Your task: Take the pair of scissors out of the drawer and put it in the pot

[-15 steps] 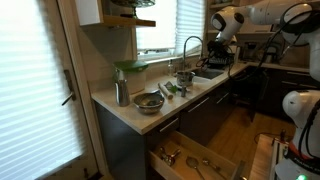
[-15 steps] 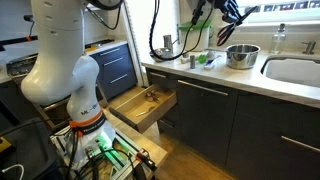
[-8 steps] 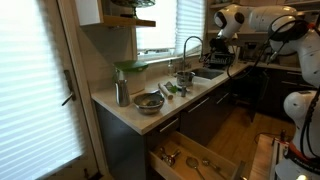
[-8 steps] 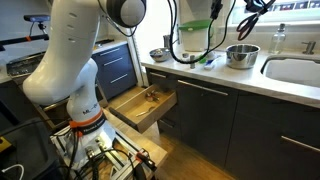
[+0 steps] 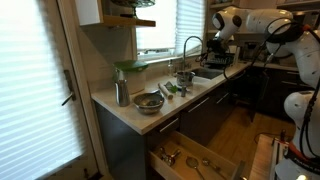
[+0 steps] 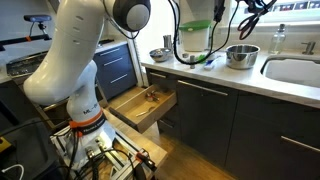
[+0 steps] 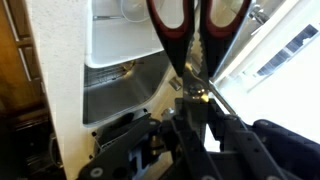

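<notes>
The small steel pot stands well below my gripper, so my gripper will move down toward it next and let go of the scissors (image 7: 196, 35) over the pot's open top.
My gripper (image 7: 196, 105) is shut on the pair of scissors (image 7: 196, 35); their red and black handles stick out past the jaws in the wrist view. In both exterior views the gripper (image 5: 218, 48) (image 6: 243, 10) is high above the counter, near the sink. The small steel pot (image 5: 184, 76) (image 6: 240, 56) stands on the counter by the tap, well below and to the side of the gripper. The drawer (image 5: 228, 163) (image 6: 128, 108) with its pale wood inside is pulled open under the counter.
A wide metal bowl (image 5: 149, 102) (image 6: 241, 55), a tall steel canister (image 5: 121, 92) and green items (image 5: 168, 88) stand on the counter. A sink basin (image 7: 125, 70) lies below the gripper. The tap (image 5: 190, 45) arches beside the pot. Several utensils lie in the drawer.
The arm has moved only a little over the last second, carrying the gripper with the scissors sideways along the counter and slightly up. Almost nothing has moved in the last half second.
</notes>
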Tool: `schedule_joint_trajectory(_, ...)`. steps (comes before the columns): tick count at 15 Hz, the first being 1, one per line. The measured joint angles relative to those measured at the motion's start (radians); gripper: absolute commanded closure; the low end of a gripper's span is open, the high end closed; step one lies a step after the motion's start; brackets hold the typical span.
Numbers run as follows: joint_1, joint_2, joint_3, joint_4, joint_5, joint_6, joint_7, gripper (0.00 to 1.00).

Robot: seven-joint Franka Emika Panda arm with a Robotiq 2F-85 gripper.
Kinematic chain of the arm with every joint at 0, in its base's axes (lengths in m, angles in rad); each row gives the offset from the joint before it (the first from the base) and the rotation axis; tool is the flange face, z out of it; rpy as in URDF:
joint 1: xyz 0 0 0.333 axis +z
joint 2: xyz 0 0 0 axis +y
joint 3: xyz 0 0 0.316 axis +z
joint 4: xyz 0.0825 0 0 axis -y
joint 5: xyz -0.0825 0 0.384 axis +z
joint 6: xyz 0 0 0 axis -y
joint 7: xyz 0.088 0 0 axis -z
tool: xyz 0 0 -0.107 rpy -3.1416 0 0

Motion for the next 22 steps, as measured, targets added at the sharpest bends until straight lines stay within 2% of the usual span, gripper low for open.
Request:
schedule_joint_trajectory(3, 0.023, -0.027, -0.001, -0.010, -0.002, -0.111, 0.000, 0.94)
schedule_joint_trajectory(7, 0.044, -0.094, -0.001, -0.010, -0.002, -0.201, -0.001, 0.94)
schedule_joint_trajectory(13, 0.038, -0.198, 0.019, 0.016, -0.001, -0.241, -0.035, 0.94)
schedule_joint_trajectory(14, 0.036, -0.213, 0.028, 0.022, -0.001, -0.240, -0.046, 0.49)
schedule_joint_trajectory(15, 0.034, -0.227, 0.038, 0.027, 0.000, -0.236, -0.060, 0.48)
schedule_joint_trajectory(16, 0.031, -0.239, 0.050, 0.030, 0.001, -0.231, -0.074, 0.42)
schedule_joint_trajectory(20, 0.027, -0.270, 0.097, 0.054, 0.001, -0.199, -0.132, 0.12)
schedule_joint_trajectory(22, 0.022, -0.272, 0.126, 0.066, 0.002, -0.182, -0.152, 0.00)
